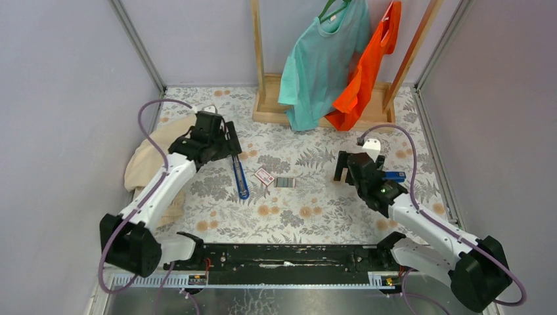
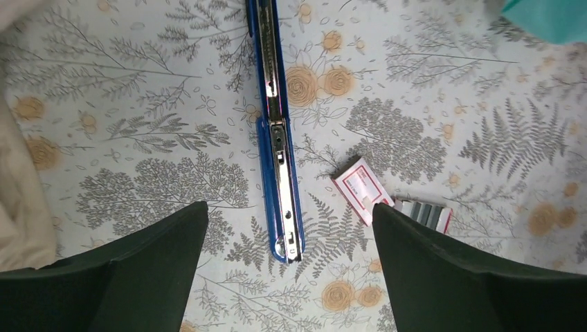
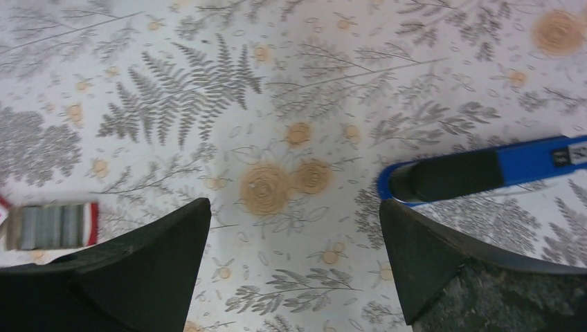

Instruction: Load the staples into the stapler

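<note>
Next, my right gripper turns down and toward the right in the wrist view over the closed blue stapler's dark end, which lies crosswise to its open fingers.
A blue stapler lies opened flat on the floral tabletop, its silver metal channel facing up. The staples are a silvery-grey block in a small red-edged tray just right of it, and they also show in the left wrist view and the right wrist view. My left gripper is open and empty, hovering above the stapler's far end. My right gripper is open and empty over bare cloth, to the right of the staples.
A red-and-white box sleeve lies between stapler and staples. A second, closed blue stapler lies beside my right gripper. A beige cloth lies at the left. A wooden rack with teal and orange shirts stands at the back.
</note>
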Robot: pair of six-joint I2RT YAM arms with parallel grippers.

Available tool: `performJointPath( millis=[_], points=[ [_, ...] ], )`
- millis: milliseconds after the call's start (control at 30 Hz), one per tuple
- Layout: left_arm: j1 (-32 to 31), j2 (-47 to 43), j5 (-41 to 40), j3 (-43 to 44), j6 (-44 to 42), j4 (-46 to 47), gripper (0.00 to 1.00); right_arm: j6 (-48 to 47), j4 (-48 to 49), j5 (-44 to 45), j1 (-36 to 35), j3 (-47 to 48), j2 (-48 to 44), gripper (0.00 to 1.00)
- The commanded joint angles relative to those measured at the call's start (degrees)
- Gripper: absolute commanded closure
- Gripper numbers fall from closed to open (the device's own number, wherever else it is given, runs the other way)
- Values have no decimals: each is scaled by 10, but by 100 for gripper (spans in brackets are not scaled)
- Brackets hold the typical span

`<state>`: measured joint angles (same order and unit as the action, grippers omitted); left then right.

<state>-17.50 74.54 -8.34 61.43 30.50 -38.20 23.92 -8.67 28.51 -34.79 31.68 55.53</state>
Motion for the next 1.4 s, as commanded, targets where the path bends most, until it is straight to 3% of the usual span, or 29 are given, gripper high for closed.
performJointPath(
  millis=[0,233,433,1000,1200,1367],
  points=[
    [5,-72,6,-14,-67,14,3,35,-75,48,31,52,18,1],
    [4,-209,43,-70,-85,75,1,118,-140,66,112,92,51,1],
    [-5,-305,5,-121,-91,110,0,172,-180,24,200,127,107,1],
    [-41,-324,27,-131,-105,116,0,349,-213,19,255,157,246,23],
    [-42,-322,41,-132,-107,121,0,375,-204,14,256,149,267,42],
    [-43,-318,78,-134,-111,130,0,374,-208,1,256,144,251,65]
  ],
)
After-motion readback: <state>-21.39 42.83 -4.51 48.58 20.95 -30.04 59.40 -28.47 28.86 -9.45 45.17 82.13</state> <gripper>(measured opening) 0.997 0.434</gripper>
